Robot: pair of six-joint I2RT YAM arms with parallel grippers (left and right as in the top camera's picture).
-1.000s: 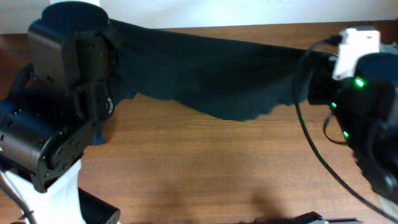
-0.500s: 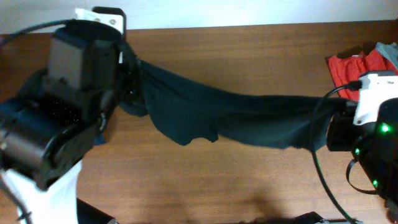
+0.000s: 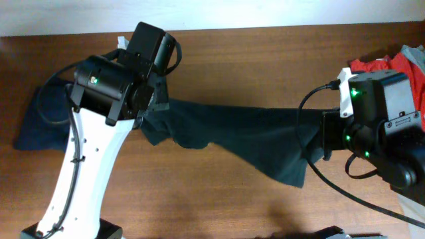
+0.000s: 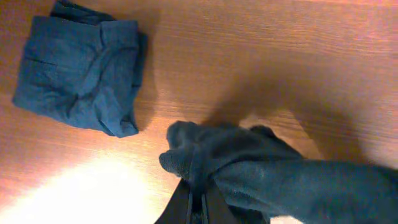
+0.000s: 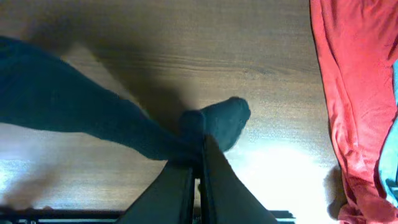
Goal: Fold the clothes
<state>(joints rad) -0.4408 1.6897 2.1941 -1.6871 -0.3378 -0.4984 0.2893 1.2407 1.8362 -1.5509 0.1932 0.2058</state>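
Observation:
My right gripper will next move outward and down onto the bare wood beyond the shirt's far edge (image 3: 284, 95) and let go of the shirt's end there, since the shirt hangs above the table.
The black T-shirt (image 3: 246, 136) hangs stretched between my two arms above the wooden table, sagging in the middle. My left gripper (image 4: 200, 198) is shut on one bunched corner of the shirt (image 4: 249, 168); in the overhead view it is hidden under the left arm (image 3: 126, 79). My right gripper (image 5: 200, 163) is shut on the other end of the shirt (image 5: 214, 124), under the right arm (image 3: 372, 119). No logo shows.
A folded navy garment (image 4: 81, 74) lies on the table at the far left (image 3: 33, 126). A red garment (image 5: 351, 93) lies at the right edge (image 3: 382, 66), with a grey piece behind it. The table (image 3: 199, 199) is brown wood.
Both arms have dropped lower and moved toward the table's front with the shirt. The shirt went from a wide spread near the back edge to a narrower band across the middle.

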